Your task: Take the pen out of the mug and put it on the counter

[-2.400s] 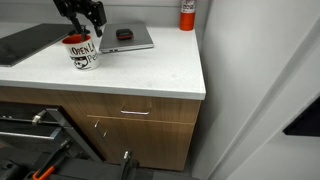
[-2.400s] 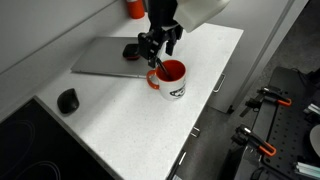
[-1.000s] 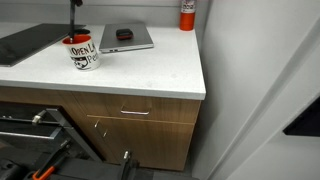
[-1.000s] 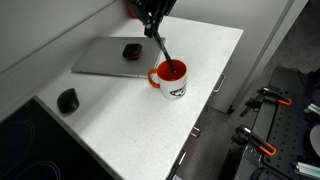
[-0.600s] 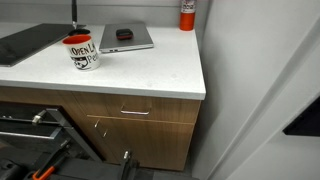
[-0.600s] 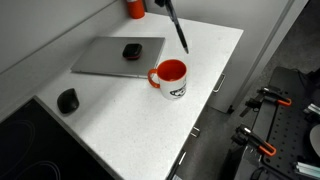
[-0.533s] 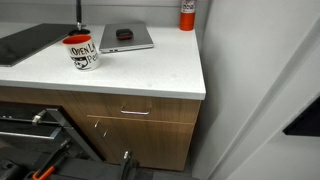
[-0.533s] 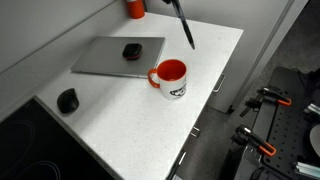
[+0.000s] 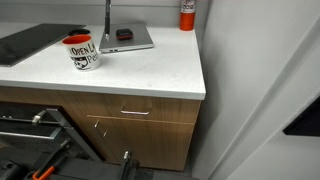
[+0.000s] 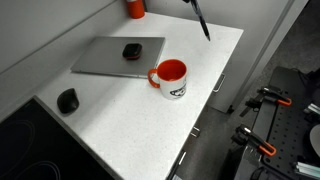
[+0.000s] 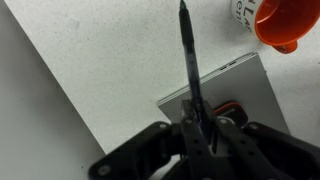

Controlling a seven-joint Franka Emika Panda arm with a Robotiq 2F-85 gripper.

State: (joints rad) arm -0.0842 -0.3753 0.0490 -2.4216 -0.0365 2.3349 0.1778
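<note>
I should next carry the pen farther away from the mug and lower my gripper to release it, because the bare counter (image 9: 154,61) (image 11: 122,88) beside the laptop is below my gripper.
In the wrist view my gripper (image 11: 201,122) is shut on the pen (image 11: 190,60), a thin dark stick that points away from the jaws over the white counter (image 11: 100,60). In both exterior views the gripper itself is above the picture. Only the pen shows, hanging high over the counter (image 9: 150,75), upright (image 9: 108,25) or slightly tilted (image 10: 201,20). The white mug with red inside (image 9: 82,52) (image 10: 170,80) stands upright on the counter, apart from the pen. Its red rim (image 11: 285,20) shows at the top right of the wrist view.
A grey laptop (image 10: 115,55) (image 9: 128,38) with a small black device (image 10: 131,50) on it lies behind the mug. A red bottle (image 9: 187,14) stands at the back. A black mouse (image 10: 67,100) and a dark flat panel (image 9: 30,42) lie further along the counter.
The pen has come up out of the mug and has been carried sideways away from it, over the counter beside the laptop. The mug has stayed in place.
</note>
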